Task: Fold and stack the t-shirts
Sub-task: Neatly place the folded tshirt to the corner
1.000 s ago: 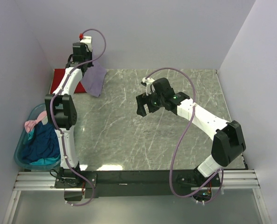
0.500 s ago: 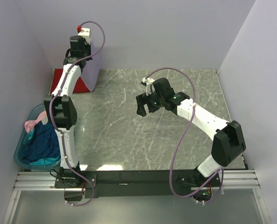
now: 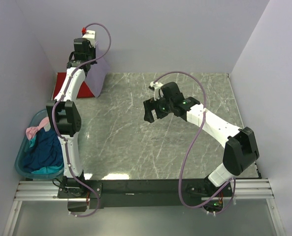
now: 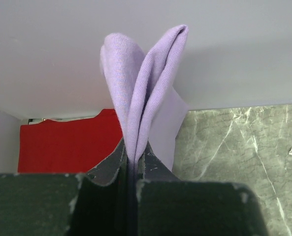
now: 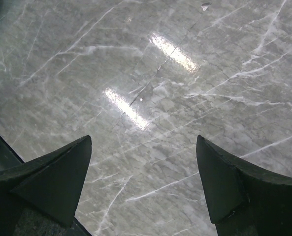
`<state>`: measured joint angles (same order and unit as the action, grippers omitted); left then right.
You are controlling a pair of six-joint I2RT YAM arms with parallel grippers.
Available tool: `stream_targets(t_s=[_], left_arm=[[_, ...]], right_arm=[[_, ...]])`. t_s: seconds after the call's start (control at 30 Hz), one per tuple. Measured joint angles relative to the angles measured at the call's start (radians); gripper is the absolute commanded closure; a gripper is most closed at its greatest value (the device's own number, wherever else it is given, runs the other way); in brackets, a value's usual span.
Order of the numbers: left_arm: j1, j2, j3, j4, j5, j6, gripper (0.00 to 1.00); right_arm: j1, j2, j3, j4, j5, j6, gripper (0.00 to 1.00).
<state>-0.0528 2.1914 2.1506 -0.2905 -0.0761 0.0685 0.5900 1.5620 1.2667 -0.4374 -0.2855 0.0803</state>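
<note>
The left gripper shifts toward the wall beside the tub next, before it lowers the purple t-shirt over the red t-shirt [image 3: 62, 83] [image 4: 70, 145].
A light purple t-shirt [image 3: 97, 71] hangs from my left gripper [image 3: 88, 54], raised at the table's far left corner. In the left wrist view the jaws are shut on a bunched fold of the purple t-shirt [image 4: 143, 93], held by my left gripper [image 4: 133, 150]. A red t-shirt [image 3: 62, 84] lies flat under it at the back left; the red t-shirt [image 4: 67, 145] shows behind the fingers. My right gripper [image 3: 153, 109] hovers open over the table's middle; in the right wrist view the right gripper [image 5: 143, 157] has only bare marble between its fingers.
A translucent teal tub [image 3: 25, 162] stands off the table's left edge, holding pink [image 3: 35, 131], dark blue [image 3: 43, 150] and teal cloth. Grey walls close in at the back and sides. The marble tabletop [image 3: 185, 152] stretches in front of the arms.
The left gripper has risen toward the back wall with the purple t-shirt, which now hangs narrower and higher. The right arm has not moved.
</note>
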Motion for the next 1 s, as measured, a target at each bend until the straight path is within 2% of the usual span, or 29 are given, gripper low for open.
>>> stream_targets(t_s=[0.23,0.47,1.0], left_arm=[[0.025,0.000,0.000,-0.002,0.000,-0.001,1.00],[0.095,0.018,0.016,0.005,0.011,0.000,1.00],[0.233,0.187,0.037,0.050,0.054,0.053,1.00]], right_arm=[[0.000,0.000,0.000,-0.001,-0.005,0.000,0.07],[0.000,0.012,0.001,-0.004,-0.013,0.001,0.07],[0.000,0.081,0.010,-0.022,-0.027,0.008,0.07]])
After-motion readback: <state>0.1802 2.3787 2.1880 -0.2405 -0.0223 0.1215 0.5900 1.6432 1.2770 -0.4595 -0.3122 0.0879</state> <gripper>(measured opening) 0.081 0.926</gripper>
